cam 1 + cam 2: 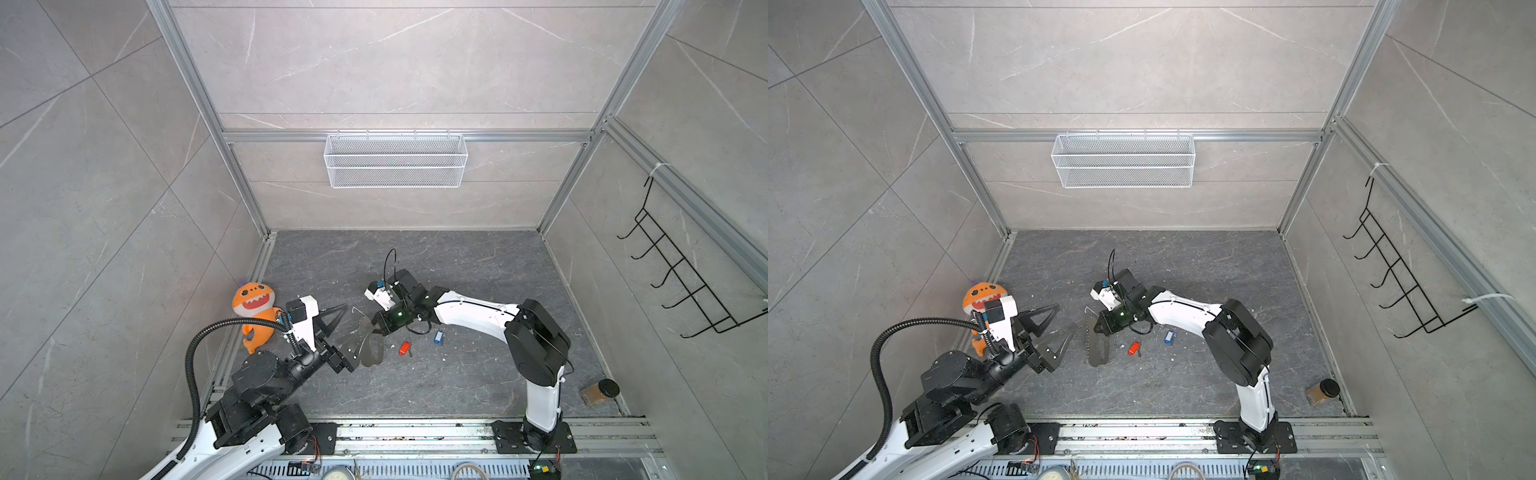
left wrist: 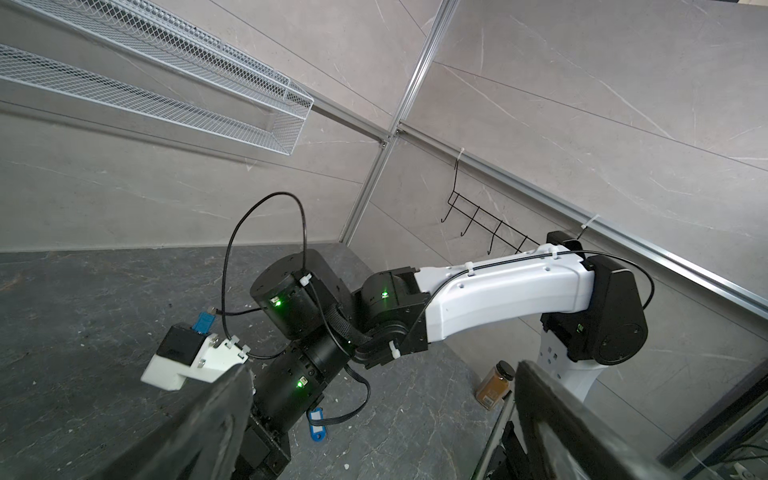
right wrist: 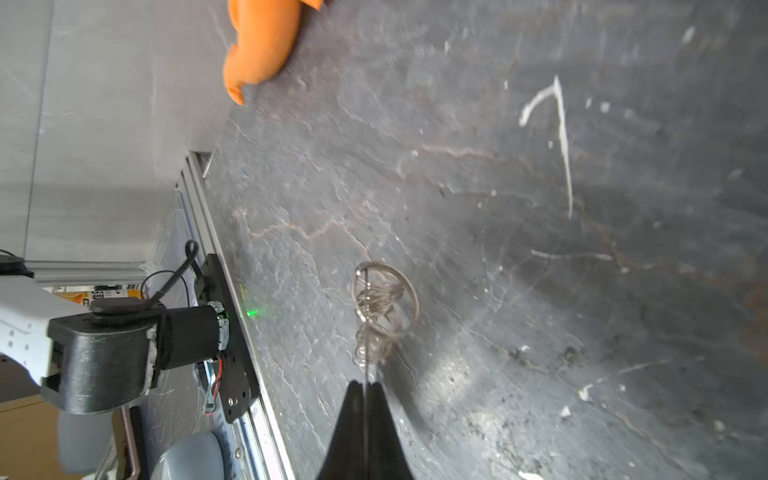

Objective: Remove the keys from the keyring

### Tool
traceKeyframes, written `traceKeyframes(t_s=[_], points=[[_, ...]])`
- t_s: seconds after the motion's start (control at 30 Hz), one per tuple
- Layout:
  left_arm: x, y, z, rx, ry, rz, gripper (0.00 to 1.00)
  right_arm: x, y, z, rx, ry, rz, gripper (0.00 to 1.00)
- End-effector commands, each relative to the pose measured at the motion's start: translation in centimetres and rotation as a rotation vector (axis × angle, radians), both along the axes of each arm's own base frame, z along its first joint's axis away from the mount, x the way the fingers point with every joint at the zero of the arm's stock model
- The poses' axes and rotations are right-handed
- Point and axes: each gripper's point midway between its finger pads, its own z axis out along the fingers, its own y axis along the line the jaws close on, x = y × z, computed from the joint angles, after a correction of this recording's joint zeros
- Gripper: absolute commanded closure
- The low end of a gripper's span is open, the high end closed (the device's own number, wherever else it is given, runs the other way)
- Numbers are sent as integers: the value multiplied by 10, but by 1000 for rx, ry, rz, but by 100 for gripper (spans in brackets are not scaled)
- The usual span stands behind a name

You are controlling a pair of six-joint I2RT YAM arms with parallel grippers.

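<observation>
My right gripper will next move down to the bare floor (image 1: 374,353) (image 3: 460,360) beside the red-tagged key and release the keyring there, as both keys already lie loose.
My right gripper (image 1: 376,328) is shut on the keyring (image 1: 372,351), which hangs blurred above the floor in both top views. In the right wrist view the silver rings of the keyring (image 3: 384,299) dangle just past the closed gripper (image 3: 365,384), and a thin edge runs in between its jaws. The keys lie loose on the floor: the red-tagged one (image 1: 404,348) and the blue-tagged one (image 1: 438,336), both just in front of the right arm. The blue tag (image 2: 316,419) also shows in the left wrist view. My left gripper (image 1: 355,318) stands wide open and holds nothing, just left of the keyring.
An orange plush toy (image 1: 253,303) sits against the left wall behind the left arm. A brown spice jar (image 1: 598,392) stands at the front right corner. A white wire basket (image 1: 395,160) hangs on the back wall and a black hook rack (image 1: 681,274) on the right wall.
</observation>
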Motion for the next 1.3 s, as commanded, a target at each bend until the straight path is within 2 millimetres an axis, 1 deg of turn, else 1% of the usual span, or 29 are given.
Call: traceKeyframes(t_s=[0.0,0.23,0.4,0.43,0.53,0.63,0.7,0.73,0.8,0.83,0.87,0.97,1.1,1.2,1.27], points=[[-4,0,9,-40,-29,-17,0,6,2,-8,-30,23,-15,100],[-5,-2,6,-35,-28,-31,0,22,-12,-42,-185,7,-88,89],[-5,-1,3,-35,-24,-26,0,34,-22,-55,-267,-35,-138,80],[-5,-1,3,-36,-24,-25,0,36,-24,-57,-278,-43,-145,78],[-5,-1,2,-33,-21,-24,0,43,-27,-58,-297,-74,-175,65],[-4,-1,1,-28,-20,-22,0,51,-31,-54,-310,-115,-206,57],[-3,-2,-1,-22,-14,-20,0,54,-32,-48,-303,-145,-223,50],[-2,-3,-1,-19,-12,-20,0,57,-32,-44,-293,-159,-228,47],[-1,-5,-3,-9,-5,-19,0,60,-34,-34,-274,-191,-244,28],[0,-5,-4,-4,0,-16,0,60,-34,-26,-258,-210,-249,23],[1,-5,-5,1,3,-14,0,61,-35,-18,-243,-230,-255,21],[3,-6,-8,21,12,-5,0,62,-44,19,-178,-319,-296,20],[12,-7,-16,65,26,35,0,52,-64,74,-75,-432,-337,20],[28,-3,-26,107,54,126,0,39,-85,102,-12,-500,-371,21],[43,1,-34,158,68,213,0,26,-98,116,41,-533,-381,21]])
